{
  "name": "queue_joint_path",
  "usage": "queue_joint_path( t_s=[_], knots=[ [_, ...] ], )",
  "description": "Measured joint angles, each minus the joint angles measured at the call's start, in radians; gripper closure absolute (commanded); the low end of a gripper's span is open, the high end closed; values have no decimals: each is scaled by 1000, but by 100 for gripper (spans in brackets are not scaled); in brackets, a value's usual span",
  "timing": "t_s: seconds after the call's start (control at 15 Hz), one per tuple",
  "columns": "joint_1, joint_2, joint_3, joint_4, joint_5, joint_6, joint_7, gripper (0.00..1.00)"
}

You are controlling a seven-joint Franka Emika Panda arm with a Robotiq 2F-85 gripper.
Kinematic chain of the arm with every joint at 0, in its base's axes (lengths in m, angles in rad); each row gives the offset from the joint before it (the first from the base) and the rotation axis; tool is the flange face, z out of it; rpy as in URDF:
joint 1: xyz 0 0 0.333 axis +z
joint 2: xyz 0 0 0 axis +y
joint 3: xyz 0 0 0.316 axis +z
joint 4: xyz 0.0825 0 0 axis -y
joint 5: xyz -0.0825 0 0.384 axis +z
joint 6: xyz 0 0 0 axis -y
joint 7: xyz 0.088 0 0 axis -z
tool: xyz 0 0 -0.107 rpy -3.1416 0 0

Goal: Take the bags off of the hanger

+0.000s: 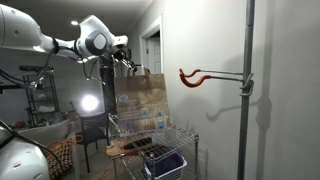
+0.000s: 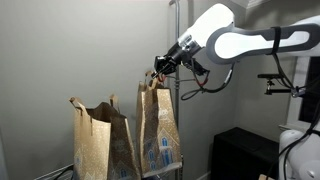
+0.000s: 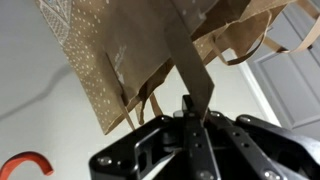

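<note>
The robot's gripper has to move outward and a little down, clear of the second bag, to let go of the handle, as the rack's open end (image 1: 180, 136) lies below and outward of it.
My gripper (image 2: 160, 72) is shut on the paper handle of a brown dotted bag (image 2: 160, 130) and holds it upright over the wire rack. It also shows in an exterior view (image 1: 140, 100), left of the hanger. In the wrist view the handle strip (image 3: 192, 85) runs from the bag (image 3: 110, 50) down into my shut jaws (image 3: 190, 110). A second brown bag (image 2: 100, 145) stands open beside the held one, free of my gripper. The hanger's red hook (image 1: 190, 78) and grey rod (image 1: 225, 76) on the pole (image 1: 246, 90) carry nothing. The hook also shows in the wrist view (image 3: 25, 162).
A wire shelf rack (image 1: 150, 135) stands below the bags with a purple thing (image 1: 165, 158) on a lower shelf. A white wall is behind the hanger. A doorway (image 1: 152, 50) and a bright lamp (image 1: 88, 103) lie further back. A black box (image 2: 245, 155) stands low beside the rack.
</note>
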Motion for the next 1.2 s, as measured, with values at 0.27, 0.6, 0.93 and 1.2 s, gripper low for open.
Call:
queue_joint_path(
  t_s=[0.27,0.6,0.93,1.2],
  knots=[
    [97,52,-68,31,183,-12,-277,96],
    [276,102,-264,73,317,-117,-619,96],
    [222,140,-296,120,395,-251,-863,96],
    [139,176,-269,141,390,-262,-927,96]
  ],
)
